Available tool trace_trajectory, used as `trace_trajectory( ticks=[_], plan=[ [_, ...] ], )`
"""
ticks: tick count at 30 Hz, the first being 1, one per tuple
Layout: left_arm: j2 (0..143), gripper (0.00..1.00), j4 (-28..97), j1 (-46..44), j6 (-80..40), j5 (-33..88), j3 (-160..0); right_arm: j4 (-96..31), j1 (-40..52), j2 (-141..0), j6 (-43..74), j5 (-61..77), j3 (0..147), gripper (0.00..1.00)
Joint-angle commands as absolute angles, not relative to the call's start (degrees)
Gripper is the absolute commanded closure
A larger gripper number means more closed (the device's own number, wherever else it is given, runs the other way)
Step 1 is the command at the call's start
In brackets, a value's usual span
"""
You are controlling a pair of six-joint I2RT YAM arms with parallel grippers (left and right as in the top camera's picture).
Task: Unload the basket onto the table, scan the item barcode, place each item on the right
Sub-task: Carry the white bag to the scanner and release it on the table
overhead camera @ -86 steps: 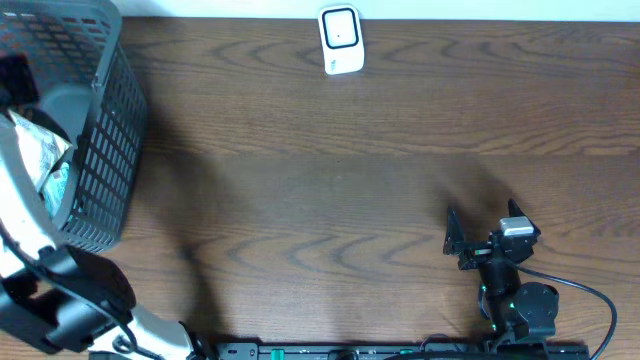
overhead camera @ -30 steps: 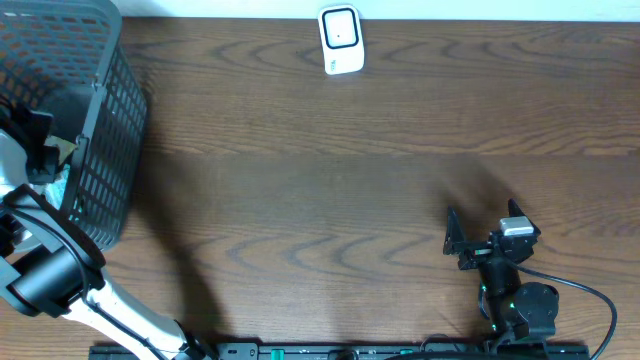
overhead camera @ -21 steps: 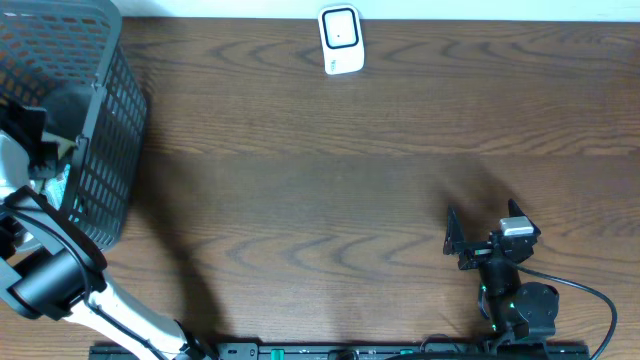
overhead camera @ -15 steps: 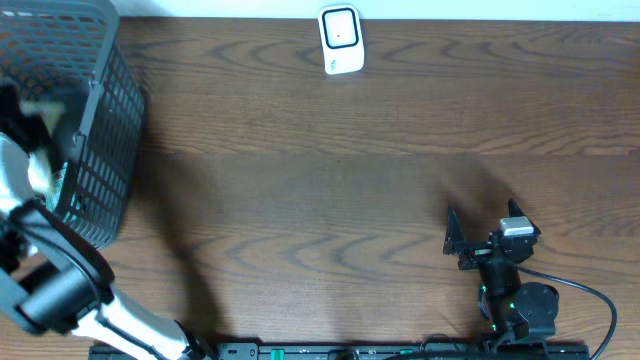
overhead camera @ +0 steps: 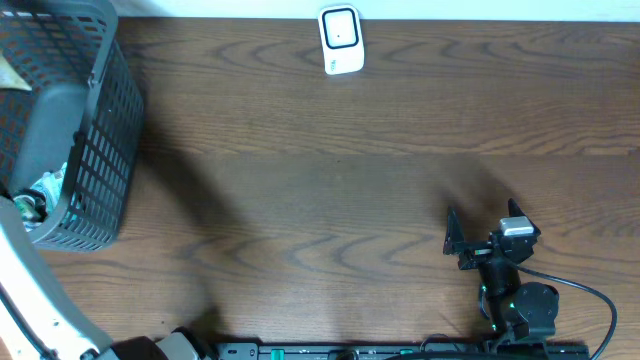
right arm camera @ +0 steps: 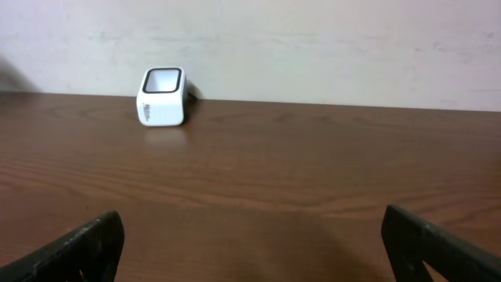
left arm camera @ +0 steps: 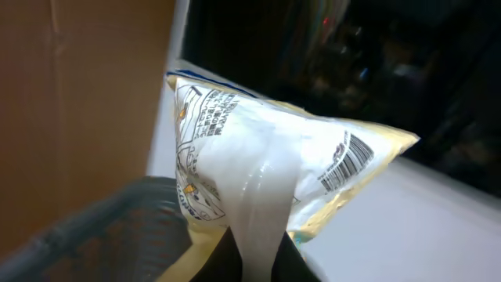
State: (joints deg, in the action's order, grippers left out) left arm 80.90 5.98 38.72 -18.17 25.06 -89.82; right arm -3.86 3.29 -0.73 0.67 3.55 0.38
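Observation:
The robot's left gripper will next swing from over the basket toward the scanner and tilt down above the wood beside the scanner, because that patch of table is bare.
In the left wrist view a white and yellow snack packet [left arm camera: 258, 149] hangs above the grey basket [left arm camera: 102, 227], its barcode [left arm camera: 356, 157] facing up and to the right. My left gripper [left arm camera: 262, 257] is shut on the packet's white seam, dark fingers [left arm camera: 297, 262] on either side. Overhead, only a beige corner of the packet [overhead camera: 10, 72] shows at the left edge, and the left gripper itself is outside that frame. The white scanner [overhead camera: 340, 40] stands at the table's far edge, also seen ahead of the right wrist as the scanner [right arm camera: 163, 97]. My right gripper [overhead camera: 485, 235] rests open and holds nothing.
The grey mesh basket [overhead camera: 95, 150] fills the table's left end, with another wrapped item [overhead camera: 40, 190] lying inside. The white left arm [overhead camera: 30, 290] rises along the lower left edge. A cable [overhead camera: 590, 295] trails from the right arm's base.
The left gripper has risen out of the basket with the packet and left the overhead frame to the left. The right arm has not moved.

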Motion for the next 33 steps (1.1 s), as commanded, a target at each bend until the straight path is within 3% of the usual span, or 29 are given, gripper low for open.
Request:
trace_trajectory(
  ticks=[1,6,10,14,21,30,31,33],
  plan=[
    [79.11,0.93,5.89,38.02,-38.70,30.63,-90.13,-4.10,3.31,-0.49,1.23,3.31,0.32,0.01],
    [77.80,0.93,7.09,32.01,-43.97,41.91,-90.13,-4.10,3.31,-0.49,1.23,3.29,0.32,0.01],
    [78.63,0.93,14.00,22.81,-41.85,42.33,-90.11,-4.10,3.31,-0.49,1.23,3.31,0.32,0.01],
    [80.90,0.93,20.12,12.51,-37.21,38.52,-90.08,-4.10,3.31,-0.49,1.23,3.31,0.32,0.01],
    [88.64,0.93,32.75,-5.61,-36.45,21.85,-90.06,-4.10,3.31,-0.49,1.23,3.31,0.32,0.01],
    [101.93,0.92,33.41,-20.91,-36.49,16.12,-90.06,-4.10,3.31,-0.49,1.23,3.31,0.32,0.01],
    [103.31,0.90,33.39,-22.00,-36.47,15.66,-90.06,-4.10,3.31,-0.49,1.23,3.31,0.32,0.01],
    [105.82,0.74,33.36,-23.62,-36.47,15.33,-90.06,-4.10,3.31,-0.49,1.23,3.31,0.32,0.01]
  ],
)
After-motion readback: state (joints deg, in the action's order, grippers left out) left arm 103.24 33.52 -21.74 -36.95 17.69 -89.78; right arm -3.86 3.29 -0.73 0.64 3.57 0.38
